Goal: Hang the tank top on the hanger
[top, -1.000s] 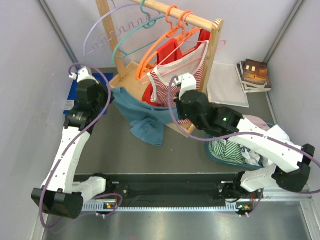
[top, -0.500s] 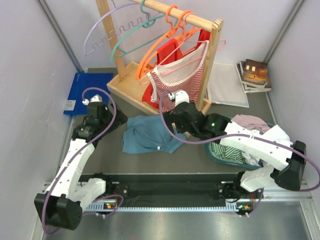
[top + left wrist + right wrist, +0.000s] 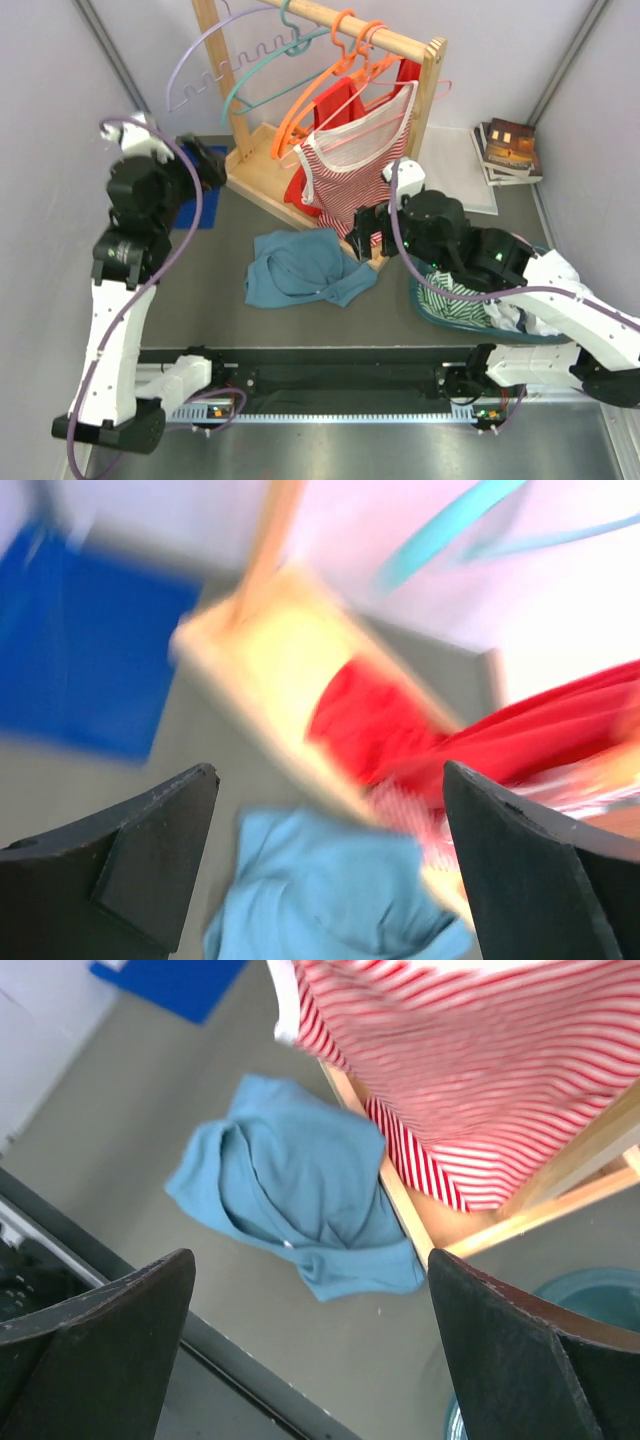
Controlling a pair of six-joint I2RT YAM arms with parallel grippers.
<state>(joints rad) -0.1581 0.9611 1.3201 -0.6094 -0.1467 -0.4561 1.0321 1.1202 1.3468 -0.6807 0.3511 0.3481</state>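
Note:
I will move outward and across onto the teal-green hanger's near end (image 3: 228,105) (image 3: 397,572), which hangs bare, outward of my left gripper and to its right in the top view.
The teal-blue tank top (image 3: 305,270) lies crumpled on the grey table in front of the wooden rack, and nothing holds it. It also shows in the left wrist view as a blurred tank top (image 3: 330,900), and as the same tank top (image 3: 290,1180) in the right wrist view. The teal-green hanger (image 3: 229,100) hangs by its hook on the rack's rail; in the left wrist view the hanger (image 3: 450,525) is a blur. My left gripper (image 3: 210,165) is raised by the rack's left post, open and empty (image 3: 328,780). My right gripper (image 3: 368,230) hovers to the right of the tank top, open and empty (image 3: 310,1260).
The wooden rack (image 3: 432,90) also carries orange hangers (image 3: 335,65), a lilac notched hanger (image 3: 195,65), a red-and-white striped top (image 3: 355,165) and a red top (image 3: 335,105). A blue mat (image 3: 150,195) lies at left. A teal basket (image 3: 440,305) of clothes and books (image 3: 508,150) are at right.
Both grippers opened and let go of the tank top, which came down crumpled onto the table. The left arm then rose toward the rack's left post; the right arm drew back to the right.

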